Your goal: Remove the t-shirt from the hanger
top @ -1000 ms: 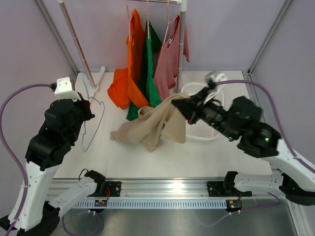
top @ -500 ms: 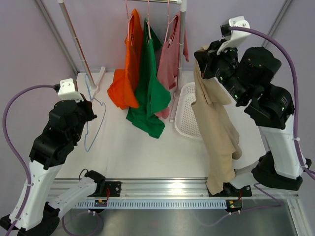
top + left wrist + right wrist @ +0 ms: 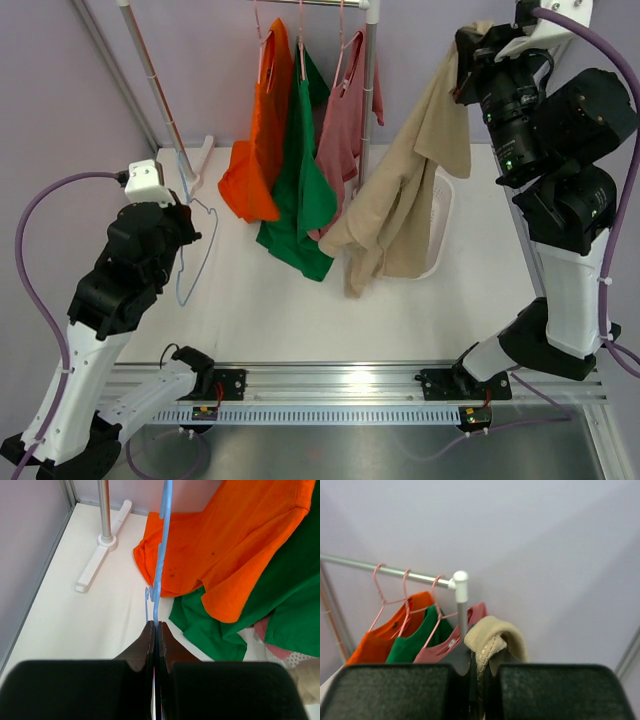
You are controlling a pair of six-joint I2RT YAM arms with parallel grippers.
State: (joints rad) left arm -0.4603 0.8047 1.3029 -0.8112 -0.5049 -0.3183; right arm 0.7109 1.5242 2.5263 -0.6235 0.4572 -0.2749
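Note:
Next, my right gripper moves over the white basket, then goes lower and tips downward, since the beige t-shirt (image 3: pixel 410 200) already hangs free of the blue hanger.
The beige t-shirt (image 3: pixel 410 200) hangs free in the air at the right, clear of any hanger. My right gripper (image 3: pixel 470 50) is raised high and is shut on its ribbed collar (image 3: pixel 495 635); the cloth drapes down over the basket. The bare blue wire hanger (image 3: pixel 197 262) is at the left, above the table. My left gripper (image 3: pixel 180 215) is shut on it. In the left wrist view the hanger (image 3: pixel 161 555) runs straight out from between the closed fingertips (image 3: pixel 156 627).
A clothes rack with a white-capped pole (image 3: pixel 368 90) stands at the back. Orange (image 3: pixel 262 150), green (image 3: pixel 300 190) and pink (image 3: pixel 340 130) shirts hang on it from pink hangers. A white perforated basket (image 3: pixel 441 210) sits right of the pole. The rack's white foot (image 3: pixel 97 565) lies at the far left.
My right arm has swung up and to the right, lifting the beige t-shirt off the table until it hangs in the air. The left gripper and blue hanger have barely shifted.

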